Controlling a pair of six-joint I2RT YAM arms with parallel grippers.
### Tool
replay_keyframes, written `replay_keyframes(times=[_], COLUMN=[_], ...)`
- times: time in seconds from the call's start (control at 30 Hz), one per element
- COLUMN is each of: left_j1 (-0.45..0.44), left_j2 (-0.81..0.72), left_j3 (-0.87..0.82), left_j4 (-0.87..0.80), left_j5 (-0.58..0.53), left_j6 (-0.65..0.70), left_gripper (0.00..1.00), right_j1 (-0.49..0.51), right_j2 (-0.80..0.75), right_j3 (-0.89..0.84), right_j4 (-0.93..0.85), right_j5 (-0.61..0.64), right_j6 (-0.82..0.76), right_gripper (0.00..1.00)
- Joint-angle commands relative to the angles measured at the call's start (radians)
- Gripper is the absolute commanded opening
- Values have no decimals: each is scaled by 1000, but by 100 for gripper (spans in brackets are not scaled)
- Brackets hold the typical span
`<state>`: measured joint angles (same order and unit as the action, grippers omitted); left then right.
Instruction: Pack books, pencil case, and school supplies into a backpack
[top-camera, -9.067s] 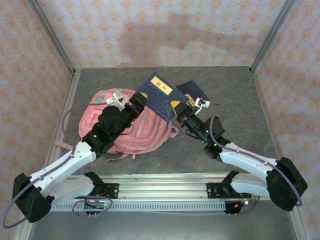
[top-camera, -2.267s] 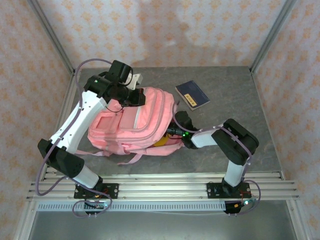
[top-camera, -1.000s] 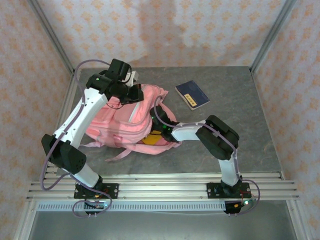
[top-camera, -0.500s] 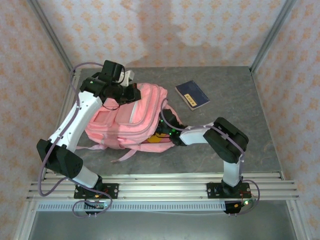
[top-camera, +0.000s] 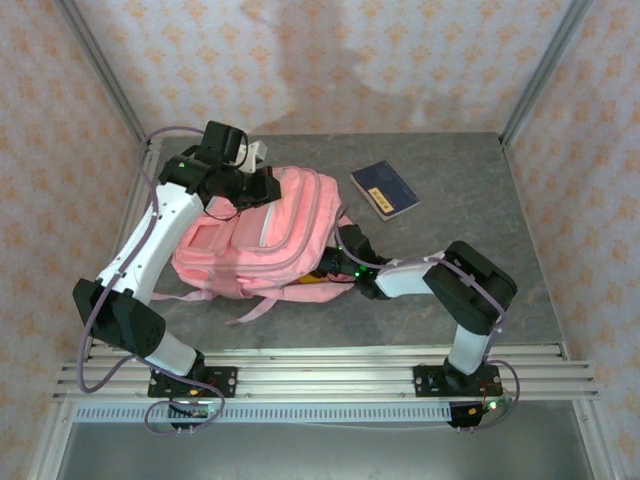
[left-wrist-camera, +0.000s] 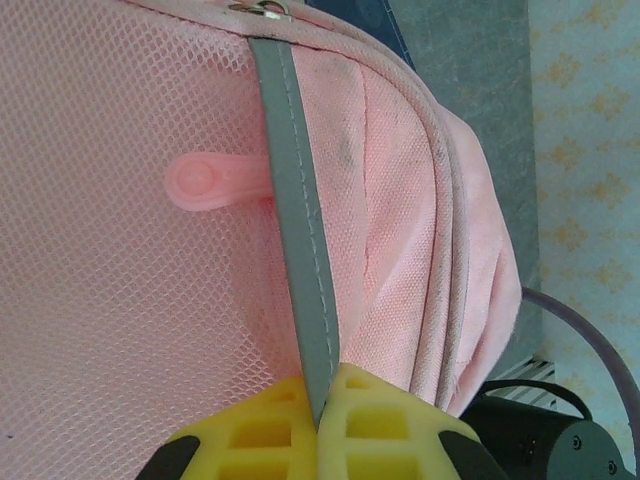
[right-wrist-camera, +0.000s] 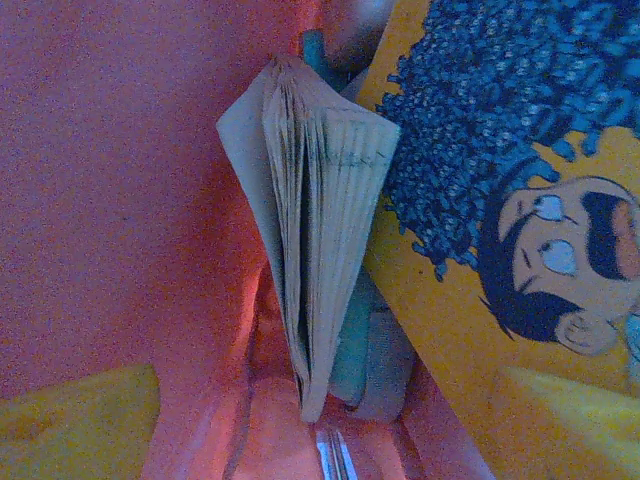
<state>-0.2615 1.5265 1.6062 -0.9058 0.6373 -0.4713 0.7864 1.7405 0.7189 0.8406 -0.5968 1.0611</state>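
The robot's left gripper will next move down toward the backpack's opening (top-camera: 314, 279) and let go of the backpack's grey piece, since the yellow book is already inside the backpack beside the fanned book.
The pink backpack (top-camera: 255, 235) lies on the table with its opening facing right. My left gripper (left-wrist-camera: 322, 385) is shut on a grey strip of the backpack (left-wrist-camera: 120, 250), holding its top edge (top-camera: 262, 186) up. My right gripper (top-camera: 340, 262) reaches into the opening. Inside, its yellow fingers (right-wrist-camera: 70, 420) stand open on either side of a book with fanned pages (right-wrist-camera: 325, 200), touching nothing. The yellow book with the blue cartoon cover (right-wrist-camera: 480, 290) leans on the right, and part of it shows through the opening of the bag. A teal item (right-wrist-camera: 350, 350) sits behind the fanned book.
A navy book with a yellow label (top-camera: 385, 190) lies on the grey table (top-camera: 480, 230) to the right of the backpack. Pink straps (top-camera: 240, 308) trail toward the front rail. Patterned walls close in the sides and back.
My right arm has drawn back to the right out of the bag's depth and its fingers have opened wider. The backpack has shifted slightly; the left gripper keeps its hold.
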Motion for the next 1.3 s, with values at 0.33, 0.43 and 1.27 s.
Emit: replay_keyframes(times=[0.33, 0.43, 1.27], left_j1=[18, 18, -199], left_j2=[-69, -73, 68], left_j3=[8, 8, -84], left_j4=[132, 128, 3], left_j5=[44, 42, -387], left_j6=[-15, -14, 36], left_gripper=[0, 0, 0], right_j1=[-93, -98, -410], right_j2=[-226, -249, -662], right_j3=[-152, -158, 130], right_j4=[-125, -134, -1140], right_j5=[111, 142, 525], right_j6=[-64, -56, -477], right_gripper=[44, 22, 27])
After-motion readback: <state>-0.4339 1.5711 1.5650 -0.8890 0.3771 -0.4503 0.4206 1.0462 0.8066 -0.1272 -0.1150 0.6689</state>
